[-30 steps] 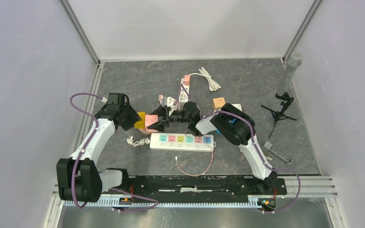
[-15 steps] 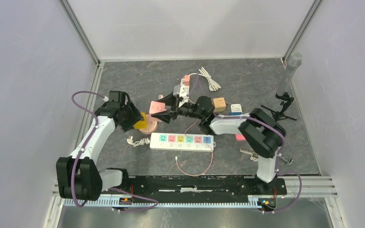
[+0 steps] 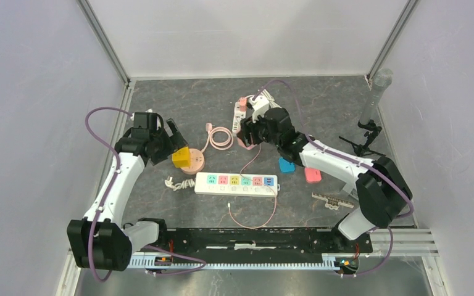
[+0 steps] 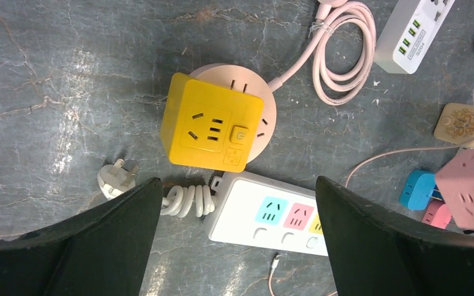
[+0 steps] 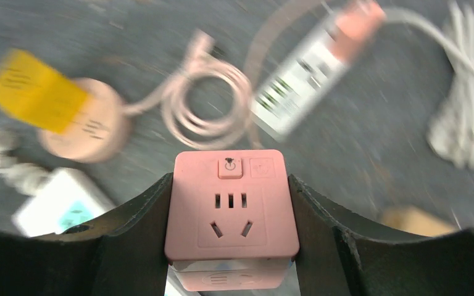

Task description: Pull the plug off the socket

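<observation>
My right gripper should lower the pink cube plug next, onto the open table beside the blue adapter.
A yellow cube plug (image 4: 213,129) sits plugged on the round pink socket (image 4: 270,117), left of centre on the table (image 3: 181,157). My left gripper (image 4: 237,234) hovers over it, open and empty, with its fingers wide apart. My right gripper (image 5: 231,216) is shut on a pink cube plug (image 5: 231,206) and holds it in the air near the back centre (image 3: 245,139). That pink cube is clear of the round socket (image 3: 195,163).
A coiled pink cable (image 3: 221,137) and a white USB strip (image 3: 239,117) lie behind the socket. The white power strip (image 3: 234,183) lies in front, with a loose white plug (image 4: 114,179). A blue adapter (image 3: 287,164), a pink adapter (image 3: 312,174) and a tripod (image 3: 361,145) are on the right.
My right gripper has carried the pink cube from beside the yellow cube at the round socket to the back right. My left gripper has opened wide and risen.
</observation>
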